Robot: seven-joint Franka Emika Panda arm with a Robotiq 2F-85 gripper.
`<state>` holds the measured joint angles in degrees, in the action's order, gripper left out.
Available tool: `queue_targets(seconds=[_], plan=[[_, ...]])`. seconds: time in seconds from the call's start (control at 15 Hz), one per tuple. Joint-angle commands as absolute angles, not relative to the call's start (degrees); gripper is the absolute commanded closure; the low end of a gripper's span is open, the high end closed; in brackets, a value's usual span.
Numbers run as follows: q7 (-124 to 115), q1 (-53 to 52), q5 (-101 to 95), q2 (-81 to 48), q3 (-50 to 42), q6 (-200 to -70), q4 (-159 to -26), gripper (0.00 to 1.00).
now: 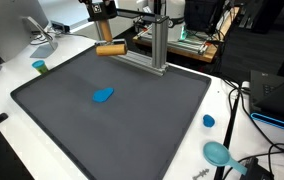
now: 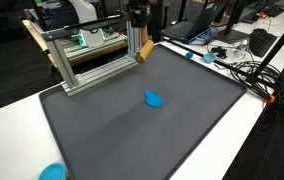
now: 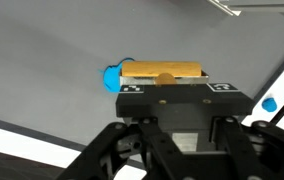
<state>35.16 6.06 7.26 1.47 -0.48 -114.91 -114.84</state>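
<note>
The robot's gripper will next turn in line with the aluminium frame, carry the mallet (image 2: 147,48) under the frame's dark top bar and then release it, because the mallet hangs at an angle.
My gripper (image 3: 165,80) hangs high above the far part of the dark grey mat (image 1: 72,120), shut on a tan wooden mallet (image 3: 162,72). Both exterior views show the mallet's (image 1: 110,48) (image 2: 147,48) head hanging below the gripper (image 1: 104,32) (image 2: 139,30), well clear of the mat (image 2: 112,130). A small blue object (image 1: 103,96) (image 2: 153,98) lies on the mat near its middle. In the wrist view the same blue object (image 3: 111,77) peeks out just left of the mallet's head. The gripper's body hides its fingertips there.
An aluminium frame (image 1: 154,42) (image 2: 87,55) stands at the mat's far edge beside the gripper. On the white table are a small blue cup (image 1: 209,121) (image 3: 270,104), a teal scoop (image 1: 218,152) (image 2: 52,172) and a green cup (image 1: 40,67). Cables (image 2: 247,70) run along one side.
</note>
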Motion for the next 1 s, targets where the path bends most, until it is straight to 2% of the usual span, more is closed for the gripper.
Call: queue_targets(seconds=[0.0,0.27,0.93], plan=[[30.19,4.52,6.32,8.32,-1.33,-119.07,-122.98,0.78],[19.87,3.48,2.71,14.46,-0.69,-123.51,-130.51,0.78],[0.51,2.08,-2.44,26.69,1.67,-118.97,-140.83,0.78]])
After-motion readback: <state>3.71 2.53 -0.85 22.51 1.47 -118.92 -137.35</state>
